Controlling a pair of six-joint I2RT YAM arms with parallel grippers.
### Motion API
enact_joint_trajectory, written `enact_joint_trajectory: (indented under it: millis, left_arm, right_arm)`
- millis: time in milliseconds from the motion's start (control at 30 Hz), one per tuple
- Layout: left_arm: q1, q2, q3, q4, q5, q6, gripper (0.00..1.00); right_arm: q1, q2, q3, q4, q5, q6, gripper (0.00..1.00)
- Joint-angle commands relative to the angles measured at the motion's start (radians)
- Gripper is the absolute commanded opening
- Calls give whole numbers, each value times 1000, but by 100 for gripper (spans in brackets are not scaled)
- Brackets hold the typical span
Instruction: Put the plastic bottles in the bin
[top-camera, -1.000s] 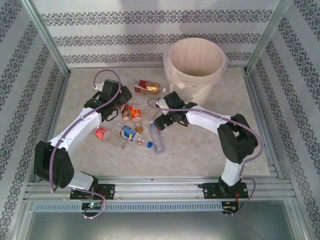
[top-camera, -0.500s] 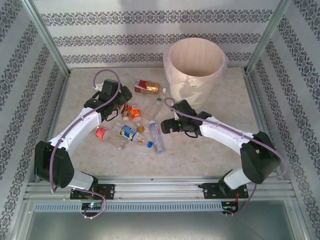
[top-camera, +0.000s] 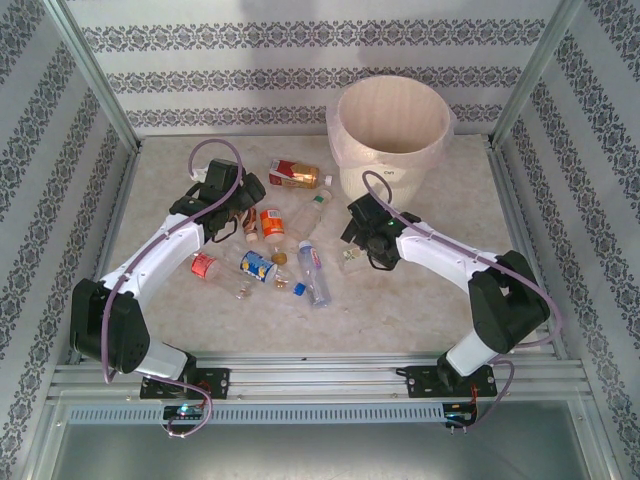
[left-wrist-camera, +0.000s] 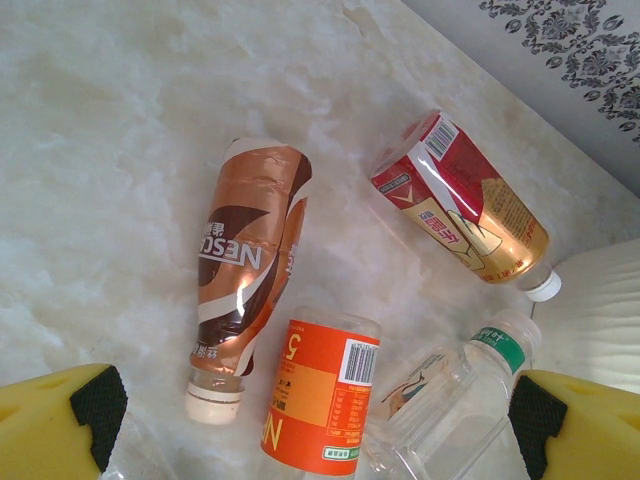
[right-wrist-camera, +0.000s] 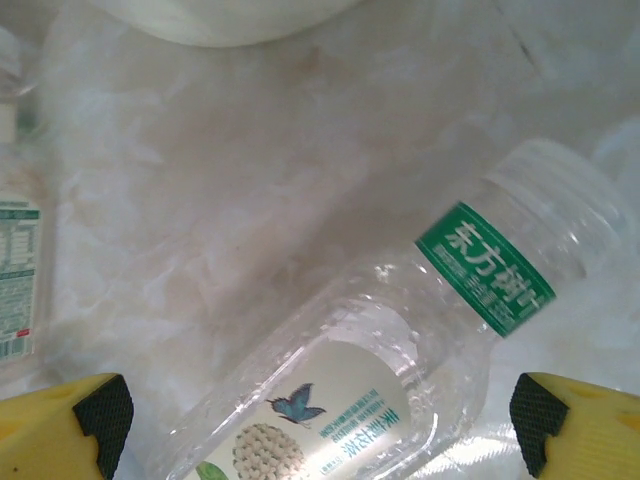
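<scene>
The clear bottle lies slanted between my right gripper's open fingers, so my right gripper will turn and lower onto the clear bottle's shoulder (right-wrist-camera: 425, 335) beside the green band.
Several plastic bottles lie in a loose pile mid-table. My left gripper (top-camera: 243, 218) hangs open over a brown-labelled bottle (left-wrist-camera: 245, 290), an orange-labelled bottle (left-wrist-camera: 320, 395) and a clear green-banded bottle (left-wrist-camera: 450, 400); its black pads (left-wrist-camera: 95, 415) touch none of them. A red-and-gold bottle (left-wrist-camera: 460, 205) lies farther off. My right gripper (top-camera: 357, 243) is open just above a clear bottle with a green band and butterfly label (right-wrist-camera: 400, 360), which lies flat between its fingers (right-wrist-camera: 535, 425), untouched. The bin (top-camera: 392, 130) stands at the back right.
More bottles lie nearer the front: one with a blue label (top-camera: 257, 266), one with a red label (top-camera: 205, 265) and a clear one with a blue cap (top-camera: 314, 272). The bin's base (right-wrist-camera: 220, 15) is close beyond the right gripper. Metal frame rails edge the table.
The right arm has swung from the middle of the pile to the right and back toward the bin, ending over the clear butterfly-label bottle. The left arm has stayed still.
</scene>
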Motion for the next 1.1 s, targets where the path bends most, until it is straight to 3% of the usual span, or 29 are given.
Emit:
enact_joint_trajectory:
  millis: [0,533,733,1067]
  left_arm:
    - [11,3,-12,6,-4,-9,100]
    - [13,24,-12,3,5,-6,100]
    - [15,32,4,-5,7,-4,100]
    - [16,67,39,-9,34,-7,100]
  right_arm:
    - [0,19,0,-53,-20,182,98]
    - [-38,195,-2,107,-172,282,97]
    - [-46,163,-73,140,-141,294,78]
    - [-68,-33,-248,214,-22,295,56]
